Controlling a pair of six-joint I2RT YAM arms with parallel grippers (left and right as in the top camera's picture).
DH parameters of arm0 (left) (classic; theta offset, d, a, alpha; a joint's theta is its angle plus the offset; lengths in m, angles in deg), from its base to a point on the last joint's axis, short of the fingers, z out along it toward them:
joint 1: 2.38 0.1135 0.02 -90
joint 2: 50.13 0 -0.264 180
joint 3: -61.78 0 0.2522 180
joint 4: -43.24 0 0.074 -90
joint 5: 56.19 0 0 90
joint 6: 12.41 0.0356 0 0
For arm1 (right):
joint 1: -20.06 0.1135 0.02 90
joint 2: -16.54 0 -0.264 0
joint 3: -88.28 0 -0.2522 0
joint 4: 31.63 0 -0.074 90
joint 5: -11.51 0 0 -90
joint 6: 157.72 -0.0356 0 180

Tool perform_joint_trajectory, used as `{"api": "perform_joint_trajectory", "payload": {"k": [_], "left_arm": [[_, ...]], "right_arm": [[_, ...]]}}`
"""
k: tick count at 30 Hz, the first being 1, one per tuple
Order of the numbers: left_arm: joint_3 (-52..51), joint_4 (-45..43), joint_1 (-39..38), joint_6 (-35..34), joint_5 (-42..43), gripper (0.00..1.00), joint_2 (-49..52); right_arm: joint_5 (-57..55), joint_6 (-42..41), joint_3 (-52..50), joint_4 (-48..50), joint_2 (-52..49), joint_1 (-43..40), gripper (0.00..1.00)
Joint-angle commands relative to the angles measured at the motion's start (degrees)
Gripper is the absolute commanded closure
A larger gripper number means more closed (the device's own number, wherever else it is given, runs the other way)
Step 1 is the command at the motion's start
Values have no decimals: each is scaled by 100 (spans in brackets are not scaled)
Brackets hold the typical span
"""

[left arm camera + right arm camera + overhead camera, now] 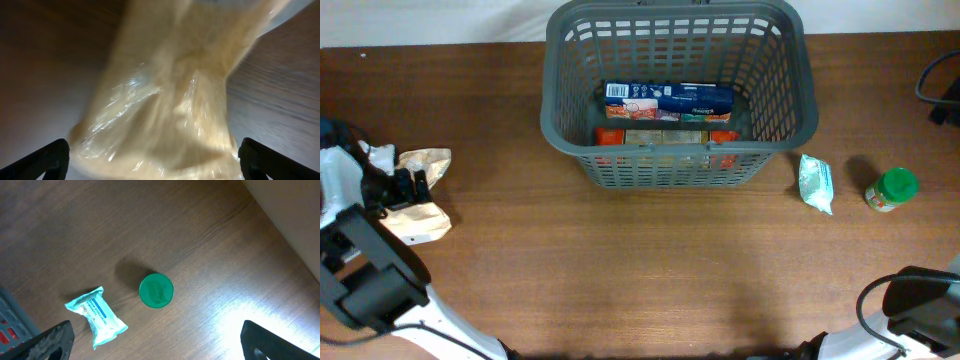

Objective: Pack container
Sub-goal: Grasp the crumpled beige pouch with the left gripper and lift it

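My left gripper moves down to the bag's middle [161,120] next and closes on the crumpled beige plastic bag, which is between its fingers.
The dark grey slotted container [778,120] stands at the back middle. Inside it lie a blue box [668,99] and red-orange packets [665,137]. My left gripper [406,186] is open at the far left, low over a crumpled beige plastic bag [426,160]. In the left wrist view the bag [170,100] fills the frame between the spread fingers [152,157]. My right gripper [157,340] is open and empty, high above the table. Below it are a teal packet [97,317] and a green-lidded jar [156,290].
The teal packet [816,182] and the green-lidded jar [892,189] lie right of the container. The right arm's dark body [920,298] is at the front right corner. A black cable [938,85] hangs at the right edge. The wooden table [650,270] spans the view.
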Motion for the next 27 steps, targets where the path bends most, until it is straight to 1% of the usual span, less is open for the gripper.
{"api": "perform_joint_trajectory", "payload": {"k": [1,6,7,8,9,10,11,12,15,19,20,21,24,27], "left_arm": [[-37,-46,-39,219,236,1,605],[-37,-94,-39,216,236,1,1001],[-37,-94,-39,214,240,4,1038],[-37,-92,-39,214,267,11,1075],[-37,-94,-46,216,308,25,1080],[-35,-101,-50,216,372,44,1080],[-15,-101,-52,216,428,68,1078],[28,-72,-57,216,481,98,1078],[216,109,-61,212,669,98,1078],[883,710,-79,197,1075,99,1075],[1180,940,-96,162,1211,98,1075],[1744,1311,-151,103,1403,99,1075],[2778,1902,-302,105,1685,99,1071],[4022,2450,-553,109,1735,99,1064]], "right_arm": [[70,-37,44,2,2,-33,1],[70,-37,44,2,2,-33,1],[70,-37,44,2,2,-33,1],[70,-37,44,2,2,-33,1],[70,-37,44,2,2,-33,1],[70,-37,44,2,2,-33,1],[70,-37,44,0,2,-33,1],[70,-37,44,2,2,-33,1],[70,-37,44,2,2,-33,1],[70,-37,44,2,2,-33,1],[70,-37,44,2,2,-33,1],[70,-37,44,2,2,-33,1],[70,-37,44,2,2,-33,1],[70,-37,44,2,2,-33,1]]}}
